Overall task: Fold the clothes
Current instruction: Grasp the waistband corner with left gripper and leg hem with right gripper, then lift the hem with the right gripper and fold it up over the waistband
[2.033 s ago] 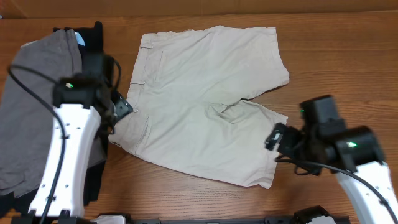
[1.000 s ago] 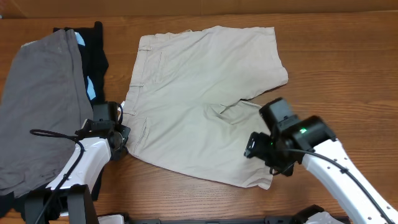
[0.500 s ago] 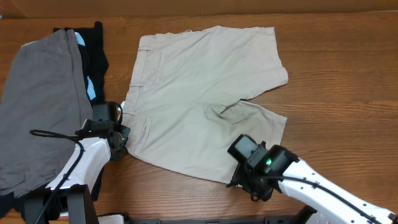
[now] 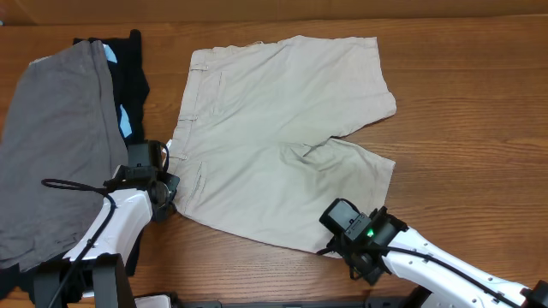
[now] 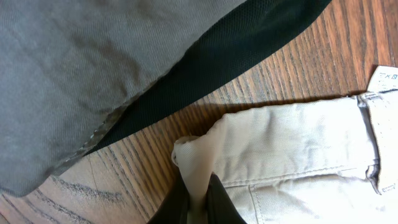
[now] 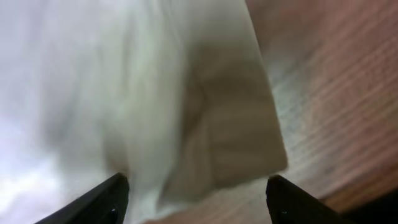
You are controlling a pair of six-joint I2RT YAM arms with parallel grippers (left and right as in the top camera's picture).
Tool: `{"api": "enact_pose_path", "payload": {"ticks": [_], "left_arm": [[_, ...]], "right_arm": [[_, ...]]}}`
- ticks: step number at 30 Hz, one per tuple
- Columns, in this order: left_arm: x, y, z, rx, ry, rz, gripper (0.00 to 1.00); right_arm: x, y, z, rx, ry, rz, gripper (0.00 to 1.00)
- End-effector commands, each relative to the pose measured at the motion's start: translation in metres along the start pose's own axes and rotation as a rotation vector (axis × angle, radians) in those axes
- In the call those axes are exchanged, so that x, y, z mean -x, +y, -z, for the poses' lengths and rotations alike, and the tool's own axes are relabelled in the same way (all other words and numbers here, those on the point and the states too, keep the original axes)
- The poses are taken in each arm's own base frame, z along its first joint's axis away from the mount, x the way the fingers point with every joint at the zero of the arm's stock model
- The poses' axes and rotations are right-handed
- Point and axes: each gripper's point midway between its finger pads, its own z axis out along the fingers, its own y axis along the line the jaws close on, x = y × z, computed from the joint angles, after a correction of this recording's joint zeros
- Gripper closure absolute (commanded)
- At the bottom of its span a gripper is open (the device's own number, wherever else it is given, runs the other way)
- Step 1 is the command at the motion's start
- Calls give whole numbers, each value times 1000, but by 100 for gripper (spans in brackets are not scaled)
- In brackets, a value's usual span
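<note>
I need to move the pinched near corner in my left gripper outward next, lifting it on the way, and release it on the far waistband corner (image 4: pixel 199 60), because the shorts (image 4: pixel 274 128) lie unfolded.
The clothes, a pair of pale beige shorts (image 4: pixel 274 128), lie flat on the wooden table with the waistband to the left and both legs to the right. My left gripper (image 4: pixel 167 198) is shut on the near waistband corner; in the left wrist view the cloth (image 5: pixel 298 143) is pinched between the dark fingers (image 5: pixel 198 205). My right gripper (image 4: pixel 338 244) is at the near leg's bottom hem. In the right wrist view its fingers (image 6: pixel 198 196) are part open, with the blurred hem corner (image 6: pixel 205 124) just ahead of them.
A grey garment (image 4: pixel 51 145) lies at the left over a black garment with light-blue trim (image 4: pixel 128 81); both also show in the left wrist view, grey (image 5: pixel 81 62) over black (image 5: pixel 249 37). Bare wood (image 4: pixel 462 128) lies right of the shorts.
The right arm has swung from the right side of the near leg down and left to its bottom hem. The left gripper has held the waistband corner unmoved for the last second.
</note>
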Motion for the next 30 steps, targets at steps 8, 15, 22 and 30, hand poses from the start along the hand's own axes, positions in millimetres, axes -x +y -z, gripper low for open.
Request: {"api": "enact_pose_path", "payload": {"ticks": [8, 15, 22, 30], "left_arm": [[-14, 14, -3, 40, 65, -5, 96], [-45, 24, 2, 64, 229, -7, 96], [-45, 9, 10, -14, 261, -271, 96], [-5, -38, 70, -59, 201, -474, 96]], "right_arm": [[15, -3, -8, 7, -70, -45, 77], [16, -6, -4, -1, -67, -48, 96], [45, 15, 43, 145, -166, -41, 96], [93, 8, 136, 304, -338, -29, 96]]}}
